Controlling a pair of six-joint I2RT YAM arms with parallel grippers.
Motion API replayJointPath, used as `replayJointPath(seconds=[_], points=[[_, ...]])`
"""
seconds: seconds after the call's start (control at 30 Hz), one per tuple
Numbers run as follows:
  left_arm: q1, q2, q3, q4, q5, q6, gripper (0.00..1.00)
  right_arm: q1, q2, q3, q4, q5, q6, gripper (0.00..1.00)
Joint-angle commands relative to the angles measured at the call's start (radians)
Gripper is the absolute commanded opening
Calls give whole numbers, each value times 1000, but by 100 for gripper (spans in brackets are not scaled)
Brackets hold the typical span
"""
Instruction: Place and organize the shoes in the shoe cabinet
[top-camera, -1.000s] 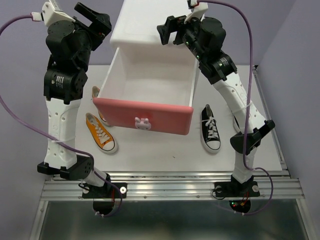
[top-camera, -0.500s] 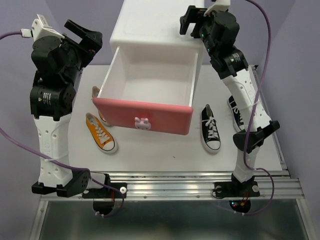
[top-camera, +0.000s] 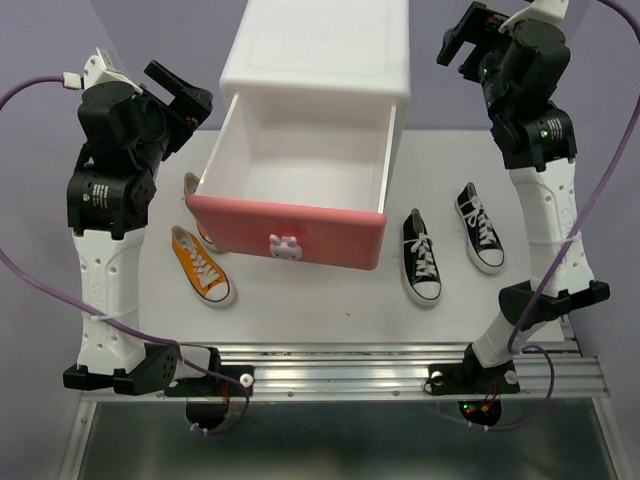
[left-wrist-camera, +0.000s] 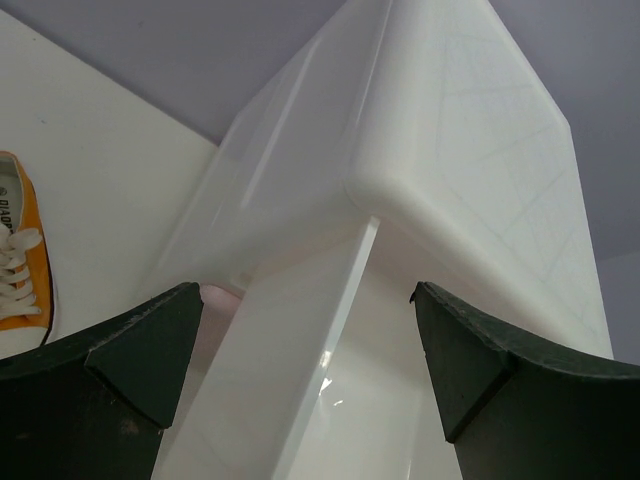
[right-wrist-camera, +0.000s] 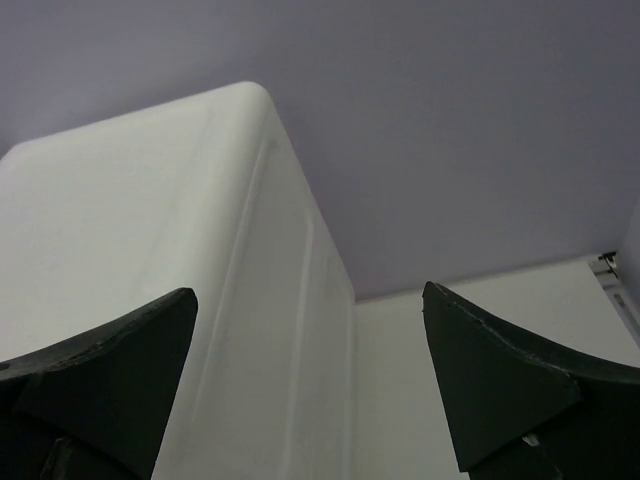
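Note:
Next, my right gripper moves down from high beside the cabinet (top-camera: 320, 50) and closes on the tongue of the drawer-side black shoe (top-camera: 416, 240), as the drawer is open and empty.
The white shoe cabinet (top-camera: 320, 50) stands at the back with its dark pink drawer (top-camera: 285, 232) pulled out; the drawer's inside shows no shoes. One orange shoe (top-camera: 202, 265) lies left of the drawer, and a second orange shoe (top-camera: 192, 188) is half hidden behind the drawer's corner. Two black shoes (top-camera: 421, 256) (top-camera: 480, 227) lie to the right. My left gripper (top-camera: 180, 95) is open and empty, raised beside the cabinet's left side (left-wrist-camera: 450, 150). My right gripper (top-camera: 468, 35) is open and empty, high beside the cabinet's right side (right-wrist-camera: 150, 250).
The white cabinet and its open drawer fill most of the left wrist view, with an orange shoe (left-wrist-camera: 20, 260) at its left edge. A bunny knob (top-camera: 286, 246) sits on the drawer front. The metal rail (top-camera: 340, 370) runs along the near table edge. A lilac wall stands behind.
My right gripper swung right, away from the cabinet's top, uncovering the second black shoe. My left gripper drew back to the left and lowered slightly. The shoes and drawer have not moved.

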Motion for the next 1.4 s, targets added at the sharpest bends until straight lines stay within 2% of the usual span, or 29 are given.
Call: replayJointPath(seconds=[0.0, 0.1, 0.3, 0.47, 0.6, 0.67, 0.8, 0.97, 1.1, 1.37], points=[[17, -45, -34, -9, 17, 26, 99, -14, -54, -68, -197, 75, 35, 100], [32, -58, -83, -41, 37, 19, 99, -23, -101, -137, -413, 87, 77, 100], [70, -78, -122, -67, 34, 3, 99, -23, -206, -370, -605, -34, 188, 100], [95, -83, -131, -101, 32, -1, 99, -23, -313, -634, -550, -127, 181, 100], [109, -98, -158, -115, 31, -9, 99, -23, -292, -771, -555, -187, 164, 100], [120, -109, -172, -116, 31, -17, 99, -23, -290, -845, -532, -166, 176, 100], [121, -129, -206, -125, 31, -23, 99, -23, -264, -902, -420, -177, 137, 100], [156, -143, -214, -156, 31, -15, 99, -23, -131, -906, -394, -191, 107, 100], [161, -144, -212, -173, 34, -3, 99, -23, -117, -963, -313, -177, 110, 100], [161, -161, -238, -182, 36, 5, 99, -23, -54, -1087, -267, -238, 109, 100]])
